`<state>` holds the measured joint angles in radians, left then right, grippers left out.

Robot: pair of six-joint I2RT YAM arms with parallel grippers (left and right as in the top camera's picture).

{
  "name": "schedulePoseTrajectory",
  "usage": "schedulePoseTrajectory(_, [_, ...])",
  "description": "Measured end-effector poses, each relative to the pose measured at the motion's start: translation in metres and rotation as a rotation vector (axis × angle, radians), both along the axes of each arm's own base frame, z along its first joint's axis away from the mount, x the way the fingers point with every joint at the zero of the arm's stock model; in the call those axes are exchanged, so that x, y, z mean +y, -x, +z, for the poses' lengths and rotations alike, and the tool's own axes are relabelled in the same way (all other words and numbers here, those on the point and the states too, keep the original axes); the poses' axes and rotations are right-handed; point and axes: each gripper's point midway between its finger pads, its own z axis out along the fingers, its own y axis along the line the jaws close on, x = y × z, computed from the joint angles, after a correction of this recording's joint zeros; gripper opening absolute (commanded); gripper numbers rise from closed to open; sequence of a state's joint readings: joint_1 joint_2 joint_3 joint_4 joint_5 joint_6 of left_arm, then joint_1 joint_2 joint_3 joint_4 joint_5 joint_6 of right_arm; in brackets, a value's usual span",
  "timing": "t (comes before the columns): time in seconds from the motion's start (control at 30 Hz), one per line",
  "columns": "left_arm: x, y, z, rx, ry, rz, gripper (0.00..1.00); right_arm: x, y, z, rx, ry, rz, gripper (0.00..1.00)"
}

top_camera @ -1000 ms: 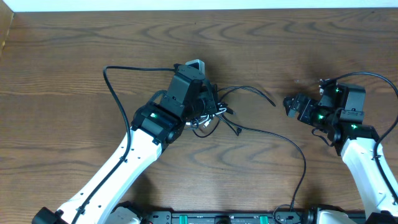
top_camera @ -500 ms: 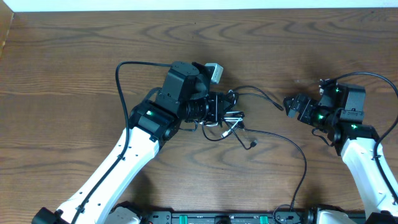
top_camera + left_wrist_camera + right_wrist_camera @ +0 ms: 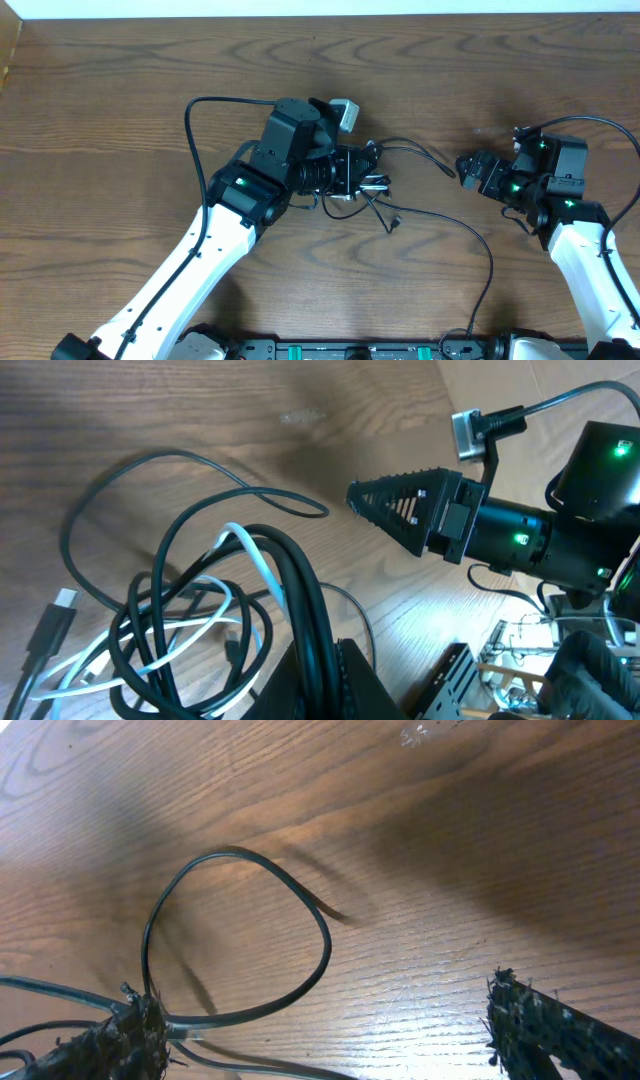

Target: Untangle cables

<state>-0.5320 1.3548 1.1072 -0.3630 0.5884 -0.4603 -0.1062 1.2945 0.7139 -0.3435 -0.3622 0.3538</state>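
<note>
I will move my left gripper left in the overhead view over bare wood and release the black cable pieces, by then stretched out toward my right gripper.
The cables [image 3: 372, 192] form a tangle of thin black and white cords at the table's middle. My left gripper [image 3: 360, 175] is shut on black strands of the tangle. In the left wrist view, these strands run between the fingers [image 3: 320, 665], with white cable loops [image 3: 235, 550] and black loops hanging to the left. One black cable [image 3: 470, 232] trails right and down toward the front edge. My right gripper [image 3: 466, 170] is open and empty, just right of a loose cable end [image 3: 440, 162]. In the right wrist view its fingers [image 3: 325, 1035] are wide apart, and a black cable loop [image 3: 300, 890] lies beside the left finger.
The wooden table [image 3: 120, 90] carries nothing else. Thicker black arm wires [image 3: 600, 125] arch over the left arm [image 3: 195, 110] and the right arm. The right gripper's pointed finger [image 3: 400, 510] shows in the left wrist view, close to the tangle.
My left gripper has turned and shifted right with the tangle. A loose plug end below it swung out to the right, then drew back slightly. The right arm has not moved.
</note>
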Motion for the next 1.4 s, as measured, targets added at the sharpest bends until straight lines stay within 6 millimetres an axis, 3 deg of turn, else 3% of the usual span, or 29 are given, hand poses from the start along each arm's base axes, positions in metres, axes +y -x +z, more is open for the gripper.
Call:
schedulePoseTrajectory(0.47, [0.0, 0.0, 0.0, 0.059, 0.025, 0.043, 0.08, -0.001, -0.001, 0.0, -0.004, 0.003, -0.002, 0.99])
schedulePoseTrajectory(0.63, [0.0, -0.001, 0.0, 0.094, 0.041, 0.069, 0.08, -0.053, -0.041, 0.029, -0.196, 0.241, -0.196, 0.99])
schedulePoseTrajectory(0.7, [0.0, 0.0, 0.001, 0.102, 0.045, 0.074, 0.08, -0.08, -0.039, 0.031, -0.187, 0.352, -0.302, 0.99])
schedulePoseTrajectory(0.83, [0.0, 0.0, 0.001, 0.107, 0.047, 0.078, 0.08, -0.09, -0.039, 0.035, -0.198, 0.375, -0.37, 0.99])
schedulePoseTrajectory(0.9, [0.0, 0.0, 0.001, 0.107, 0.047, 0.078, 0.08, -0.066, -0.038, 0.028, -0.17, 0.232, -0.309, 0.99])
schedulePoseTrajectory(0.97, [-0.001, -0.001, 0.001, 0.104, 0.049, 0.078, 0.08, -0.025, -0.023, 0.015, -0.07, 0.036, -0.181, 0.97])
schedulePoseTrajectory(1.0, [-0.001, -0.002, 0.002, 0.099, 0.052, 0.078, 0.08, 0.003, -0.008, 0.01, 0.002, -0.101, -0.096, 0.91])
schedulePoseTrajectory(1.07, [-0.002, -0.004, 0.005, 0.086, 0.061, 0.077, 0.08, 0.033, 0.001, 0.016, 0.026, -0.232, 0.013, 0.84])
schedulePoseTrajectory(1.1, [-0.003, -0.005, 0.007, 0.079, 0.065, 0.077, 0.08, 0.06, 0.009, 0.026, 0.031, -0.33, 0.116, 0.83])
schedulePoseTrajectory(1.17, [-0.005, -0.008, 0.012, 0.052, 0.083, 0.075, 0.08, 0.083, 0.018, 0.034, 0.061, -0.423, 0.177, 0.77])
schedulePoseTrajectory(1.27, [-0.007, -0.012, 0.019, 0.012, 0.097, 0.066, 0.08, 0.128, 0.039, 0.049, 0.183, -0.61, 0.236, 0.81])
schedulePoseTrajectory(1.4, [-0.008, -0.012, 0.02, -0.018, 0.092, 0.048, 0.08, 0.162, 0.046, 0.062, 0.25, -0.706, 0.251, 0.84])
